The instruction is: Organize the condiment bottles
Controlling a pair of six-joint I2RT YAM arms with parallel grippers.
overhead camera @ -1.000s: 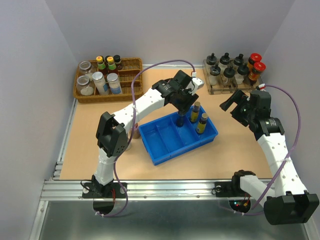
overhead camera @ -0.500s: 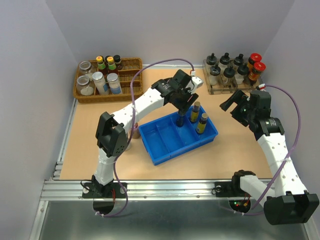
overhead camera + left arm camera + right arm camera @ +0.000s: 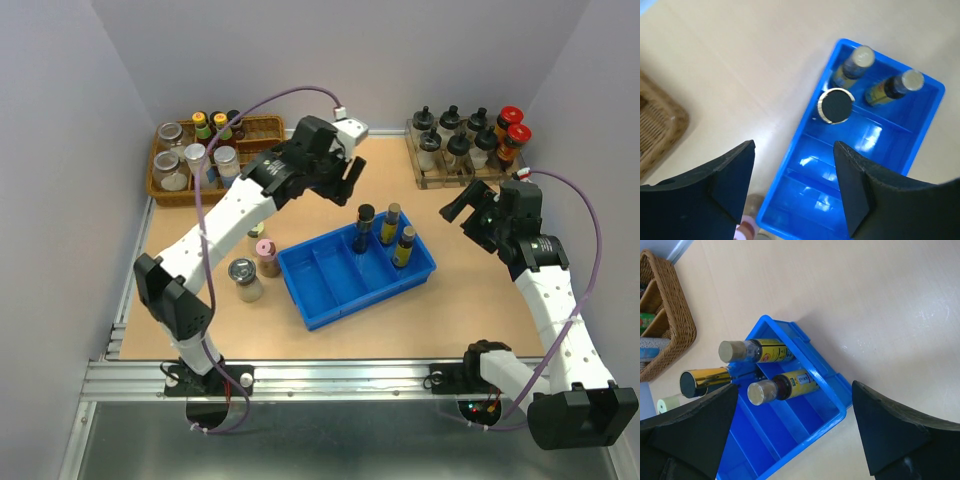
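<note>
The left gripper should next swing toward the wicker basket while turning, then come down around the pale green-lidded jar (image 3: 257,233) outside the blue tray.
A blue tray (image 3: 325,275) holds three slim amber-yellow bottles upright at its right end: one with a black cap (image 3: 364,226) and two more (image 3: 390,222) (image 3: 404,245). Three squat jars stand on the table left of the tray: pale green lid (image 3: 257,232), pink lid (image 3: 266,250), grey metal lid (image 3: 243,272). My left gripper (image 3: 347,180) is open and empty, raised behind the tray; its view shows the black-capped bottle (image 3: 835,106) below. My right gripper (image 3: 458,212) is open and empty, right of the tray; its view shows the bottles (image 3: 782,385).
A wicker basket (image 3: 262,127) with several jars and bottles stands at the back left. A rack (image 3: 413,160) of clear cruets and red-capped jars stands at the back right. Grey walls close in the left and right sides.
My left gripper has let go of the black-capped bottle in the tray and risen back and to the left. The arm no longer covers the three squat jars. The right arm has not moved.
</note>
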